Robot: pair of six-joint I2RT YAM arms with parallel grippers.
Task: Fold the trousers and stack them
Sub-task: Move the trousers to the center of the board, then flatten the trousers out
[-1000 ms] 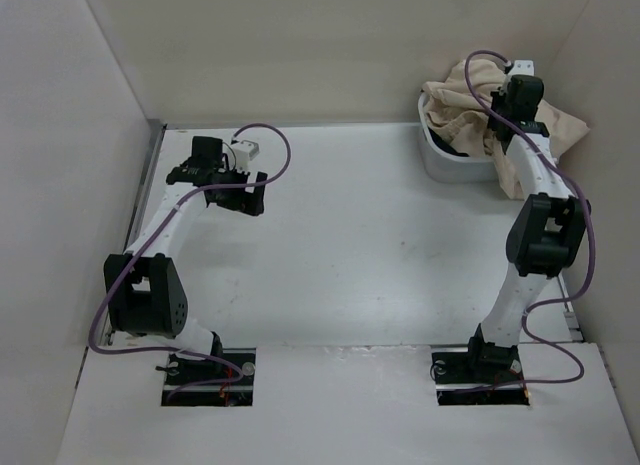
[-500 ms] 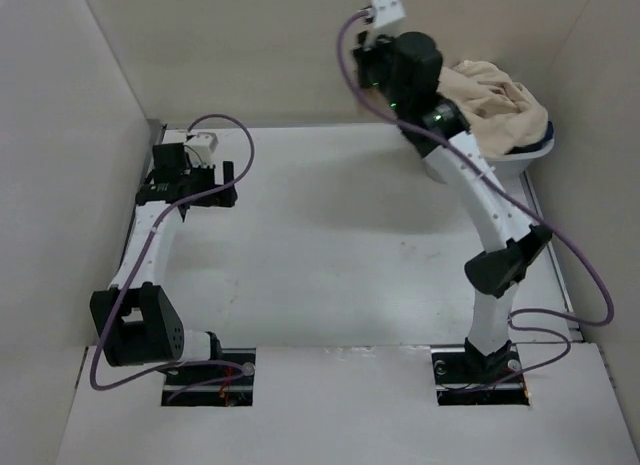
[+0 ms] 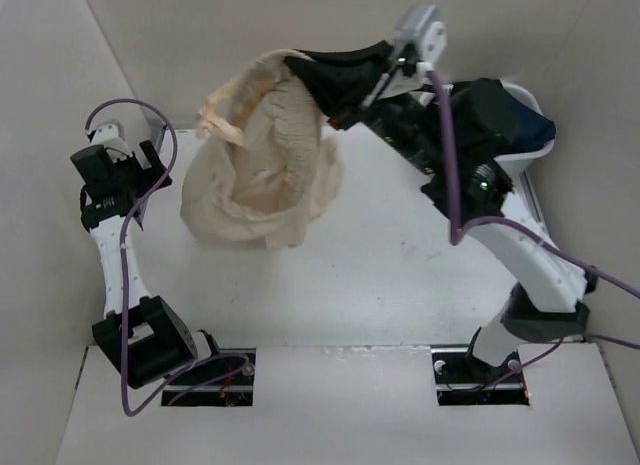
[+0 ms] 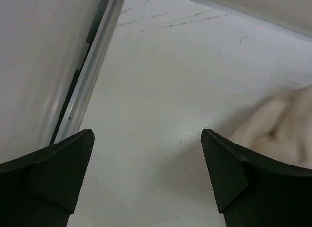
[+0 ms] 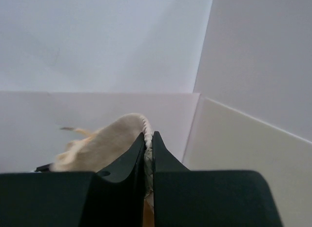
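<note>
Bare tabletop by the bin lies below my right gripper and to its right in the top view, so next I carry the trousers' edge down there and release it.
The cream trousers (image 3: 262, 160) hang bunched in the air over the far left-middle of the table, their lower folds near or on the surface. My right gripper (image 3: 305, 65) is shut on their ribbed edge, held high near the back wall. In the right wrist view the gripper (image 5: 148, 135) pinches that cream fabric (image 5: 105, 144) between closed fingers. My left gripper (image 3: 150, 165) is open and empty at the far left by the side wall. In the left wrist view it (image 4: 146, 139) faces bare table, with the trousers' edge (image 4: 280, 129) at the right.
A white bin (image 3: 525, 160) at the back right holds a dark navy garment (image 3: 530, 125). A metal rail (image 4: 90, 75) runs along the table's left edge by the side wall. Walls enclose the back and both sides.
My right arm has swung the trousers out of the bin leftward and high over the table. My left arm has drawn back toward the left wall.
</note>
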